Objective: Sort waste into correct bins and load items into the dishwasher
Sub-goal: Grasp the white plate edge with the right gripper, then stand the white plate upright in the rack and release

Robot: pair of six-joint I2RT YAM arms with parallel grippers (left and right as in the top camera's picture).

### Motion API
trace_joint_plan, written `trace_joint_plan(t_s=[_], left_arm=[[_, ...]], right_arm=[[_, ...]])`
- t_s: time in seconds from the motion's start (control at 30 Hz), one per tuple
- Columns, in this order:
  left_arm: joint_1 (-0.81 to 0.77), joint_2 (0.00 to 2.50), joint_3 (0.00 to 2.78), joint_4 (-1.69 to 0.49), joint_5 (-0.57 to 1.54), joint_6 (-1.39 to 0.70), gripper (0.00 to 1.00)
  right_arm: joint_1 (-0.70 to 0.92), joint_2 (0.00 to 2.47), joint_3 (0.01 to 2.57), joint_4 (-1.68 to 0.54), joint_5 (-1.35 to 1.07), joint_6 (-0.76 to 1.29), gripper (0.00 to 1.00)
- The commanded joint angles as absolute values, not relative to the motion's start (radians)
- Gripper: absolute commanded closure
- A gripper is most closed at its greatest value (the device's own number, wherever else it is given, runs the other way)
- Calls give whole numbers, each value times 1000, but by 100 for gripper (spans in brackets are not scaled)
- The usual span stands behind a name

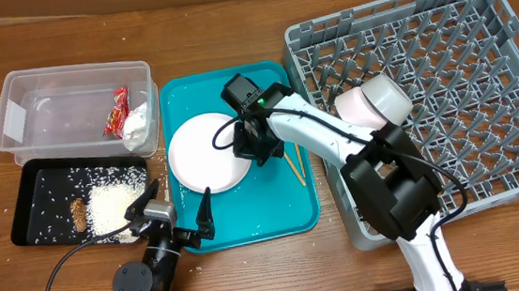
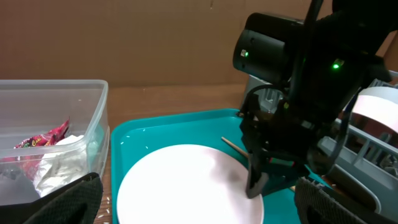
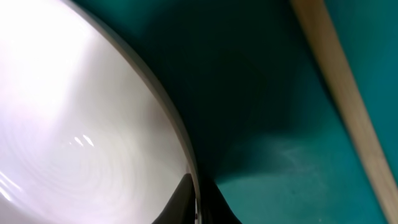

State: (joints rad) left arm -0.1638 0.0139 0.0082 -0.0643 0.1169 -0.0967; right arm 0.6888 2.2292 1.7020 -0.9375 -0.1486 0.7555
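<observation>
The plate (image 1: pixel 205 152) still has to go into the grey dish rack's empty far part, beyond the white rounded dish. My right gripper will lift it up and outward, turn it upright and lower it in there.
The white plate (image 1: pixel 205 152) lies on the teal tray (image 1: pixel 247 220). My right gripper (image 1: pixel 258 151) is at the plate's right edge; in the right wrist view its two dark fingertips (image 3: pixel 199 205) straddle the plate's rim (image 3: pixel 74 124), shut on it. The chopsticks (image 1: pixel 295 166) lie on the tray just right of it. My left gripper (image 1: pixel 173 216) is open and empty at the tray's front left; its view shows the plate (image 2: pixel 180 186) and the right gripper (image 2: pixel 258 185). The red wrapper (image 1: pixel 118 111) and tissue (image 1: pixel 138 125) are in the clear tub (image 1: pixel 22 119). Rice (image 1: pixel 114 203) and a brown scrap (image 1: pixel 79 213) are in the black tray (image 1: pixel 29 199).
The grey dish rack (image 1: pixel 486 144) fills the right side, its near-left wall close to the right arm. A white rounded dish (image 1: pixel 374 102) sits in its left part. Loose rice grains are scattered on the wooden table around the black tray.
</observation>
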Motion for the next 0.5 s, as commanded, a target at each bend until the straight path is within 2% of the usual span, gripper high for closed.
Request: trace_joint_plan(t_s=[0.0, 0.13, 0.23, 0.47], left_arm=[[-166, 11, 5, -67, 124, -85, 0], [-166, 11, 5, -67, 124, -85, 0], [-166, 11, 5, -67, 124, -85, 0], [-166, 11, 5, -67, 124, -85, 0]], right_arm=[[691, 2114, 1725, -1001, 23, 731, 96], [691, 1936, 1744, -1058, 289, 722, 96], [682, 1806, 1744, -1066, 511, 588, 96], [620, 1726, 1743, -1067, 974, 447, 96]])
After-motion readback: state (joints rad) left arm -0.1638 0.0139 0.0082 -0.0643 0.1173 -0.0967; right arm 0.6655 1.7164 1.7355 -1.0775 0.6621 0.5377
